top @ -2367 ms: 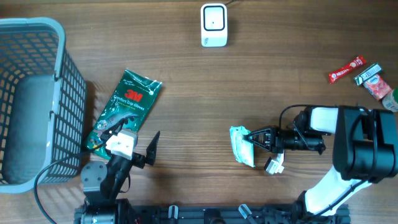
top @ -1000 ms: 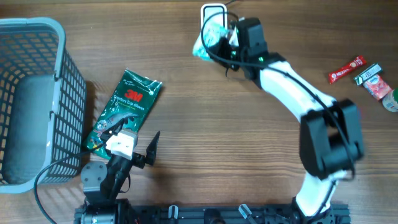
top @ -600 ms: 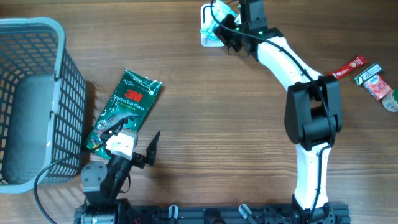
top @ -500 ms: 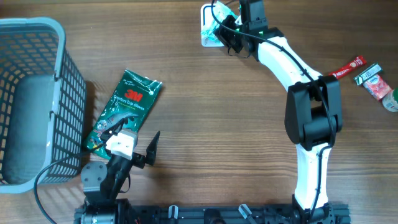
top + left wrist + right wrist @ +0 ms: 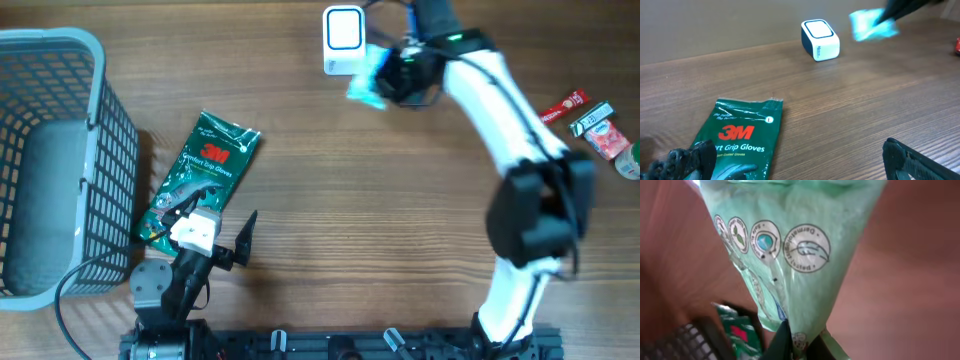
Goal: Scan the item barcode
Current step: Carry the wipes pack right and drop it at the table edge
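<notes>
I should next swing my right gripper across and down to release the packet beside the snack packets, which lie below it, to its right in the overhead view.
The item is a pale green packet (image 5: 364,82) held above the table, just right of and in front of the white scanner (image 5: 343,38). My right gripper (image 5: 392,76) is shut on the packet's lower edge. In the right wrist view the packet (image 5: 790,245) fills the frame, with the right gripper (image 5: 800,344) pinching it at the bottom. The left wrist view shows the packet (image 5: 871,26) blurred in the air to the right of the scanner (image 5: 820,39). My left gripper (image 5: 218,232) rests open near the table's front edge, and nothing lies between its fingers (image 5: 905,160).
A green 3M gloves pack (image 5: 205,165) lies in front of the left gripper, partly under one finger. A grey basket (image 5: 50,40) stands at the far left. Small snack packets (image 5: 557,110) lie at the right edge.
My right arm has swung the packet off the scanner's face, to the right and toward the front, blurred by motion. The left arm has not moved.
</notes>
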